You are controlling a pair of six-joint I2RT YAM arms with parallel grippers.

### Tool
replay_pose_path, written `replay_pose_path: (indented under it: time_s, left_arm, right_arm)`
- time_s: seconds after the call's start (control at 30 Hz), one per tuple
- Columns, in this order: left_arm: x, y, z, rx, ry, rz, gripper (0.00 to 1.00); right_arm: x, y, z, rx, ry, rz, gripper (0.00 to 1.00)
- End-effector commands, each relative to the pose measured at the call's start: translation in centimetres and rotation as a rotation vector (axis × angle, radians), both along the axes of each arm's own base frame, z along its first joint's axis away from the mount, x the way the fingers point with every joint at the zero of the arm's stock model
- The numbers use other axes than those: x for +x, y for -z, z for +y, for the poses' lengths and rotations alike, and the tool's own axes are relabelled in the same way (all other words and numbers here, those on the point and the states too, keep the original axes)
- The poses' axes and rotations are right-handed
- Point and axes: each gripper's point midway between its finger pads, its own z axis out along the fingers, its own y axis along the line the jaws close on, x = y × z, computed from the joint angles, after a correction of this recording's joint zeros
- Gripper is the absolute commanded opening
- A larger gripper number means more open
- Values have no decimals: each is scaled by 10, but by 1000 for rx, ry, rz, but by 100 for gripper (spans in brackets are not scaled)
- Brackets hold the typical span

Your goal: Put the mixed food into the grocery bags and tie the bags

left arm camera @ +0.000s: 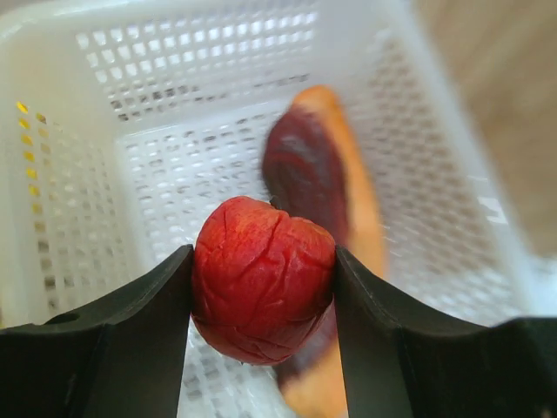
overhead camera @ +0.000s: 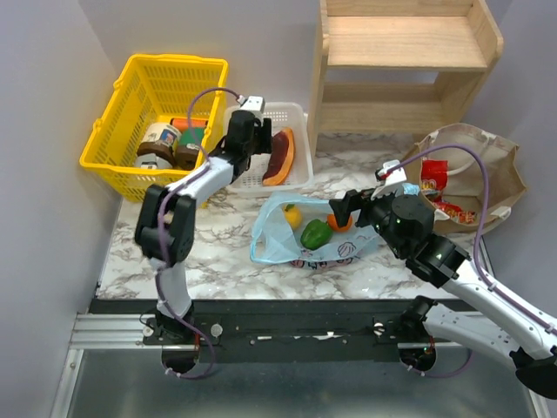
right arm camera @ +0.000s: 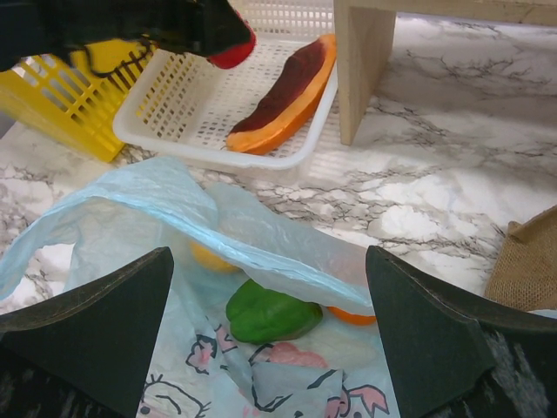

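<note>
The yellow fruit and green pepper are inside, so I should bring my left gripper back from the tray and let go of the red fruit over the light-blue bag's opening (overhead camera: 305, 219).
My left gripper (left arm camera: 263, 296) is shut on a wrinkled red round fruit (left arm camera: 261, 279), one finger against each side, over the white slotted tray (left arm camera: 130, 174). From above, that gripper (overhead camera: 251, 131) sits at the tray's left side. The light-blue printed bag (overhead camera: 278, 239) lies in the middle of the table with a yellow fruit (overhead camera: 291, 215), a green pepper (overhead camera: 315, 232) and an orange one (overhead camera: 339, 223) inside. My right gripper (right arm camera: 270, 322) hangs open just above the bag (right arm camera: 139, 209) and the green pepper (right arm camera: 270, 312). The tan bag (overhead camera: 487, 165) at right holds red snack packets (overhead camera: 433, 174).
A purple-and-orange wedge (overhead camera: 280, 157) lies in the white tray (overhead camera: 296, 113). The yellow mesh basket (overhead camera: 139, 87) at the back left holds jars. A wooden shelf (overhead camera: 400, 52) stands at the back, with its post close to the tray's right side.
</note>
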Motion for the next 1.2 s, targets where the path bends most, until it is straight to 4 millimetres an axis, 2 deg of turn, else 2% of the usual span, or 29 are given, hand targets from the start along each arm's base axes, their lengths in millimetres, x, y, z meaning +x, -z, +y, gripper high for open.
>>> replay_pose_path:
  time_s: [0.0,0.03,0.1,0.13,0.17,0.2,0.23,0.27,0.3,0.33,0.4,0.43,0.53,0.73,0.77,0.8,0.87,0.9,0.93,1.0,1.03,1.07,1.1,1.13,1.17]
  left_arm:
    - [-54,-167,-19,-301,59,-455,40]
    - [-81,-180,-12,-317,65,-492,40]
    - [-119,-198,-26,-322,137,-554,41]
    - [-148,-205,-28,-328,176,-574,42]
    - [-173,-208,-45,-345,242,-573,42]
    - [-193,-206,-55,-359,286,-556,42]
    - [-219,-206,-55,-386,322,-555,42]
    - [-235,-204,-60,-412,354,-542,43]
    - [-260,-199,-76,-454,422,-509,43]
    - [-280,-190,-80,-469,480,-485,43]
    - [-307,-170,-96,-463,570,-407,43]
    - [-313,-151,-101,-434,596,-369,44]
    - [-322,-113,-110,-379,621,-263,44]
    - [-330,-89,-128,-338,721,-184,49]
    - [-330,-85,-130,-314,738,-185,53]
    - [-328,-77,-130,-291,731,-169,64]
    - [-324,-73,-131,-267,726,-163,81]
    - [-323,-77,-130,-253,726,-178,95]
    - [-323,-94,-127,-268,721,-220,99]
    - [-323,-117,-121,-279,709,-286,99]
    - [-323,-144,-112,-300,678,-349,99]
    - [-323,-156,-106,-308,659,-375,99]
    - [-324,-159,-98,-293,636,-364,99]
    - [-326,-183,-86,-314,604,-402,99]
    - [-325,-190,-77,-308,564,-405,99]
  right_arm:
    - [-2,-2,-7,-12,13,-21,100]
    - [-1,-2,-9,-18,24,-26,100]
    - [-1,-3,-9,-20,22,-41,100]
    - [1,-4,-11,-27,33,-48,100]
    - [2,-6,-11,-30,37,-53,100]
    - [3,-7,-11,-32,41,-56,100]
    - [6,-9,-14,-33,63,-62,100]
    - [7,-13,-15,-31,70,-65,100]
    - [7,-14,-15,-32,74,-69,100]
    - [8,-16,-16,-35,79,-77,100]
    - [8,-19,-15,-30,71,-86,100]
    - [8,-19,-13,-28,60,-87,100]
    - [7,-17,-10,-19,46,-89,100]
    - [3,-17,-11,0,41,-88,100]
    - [2,-18,-12,4,42,-94,100]
    - [2,-18,-14,4,45,-95,100]
    - [1,-21,-14,4,40,-104,100]
    - [0,-21,-13,-5,34,-100,100]
    - [0,-23,-13,-13,24,-105,100]
    - [-1,-29,-11,-29,9,-109,100]
    - [-2,-32,-11,-42,-6,-117,100]
    - [-3,-34,-11,-51,-13,-121,100]
    - [-5,-43,-10,-53,-26,-129,100]
    - [-8,-47,-7,-68,-56,-138,100]
    - [-9,-54,-6,-70,-71,-146,100]
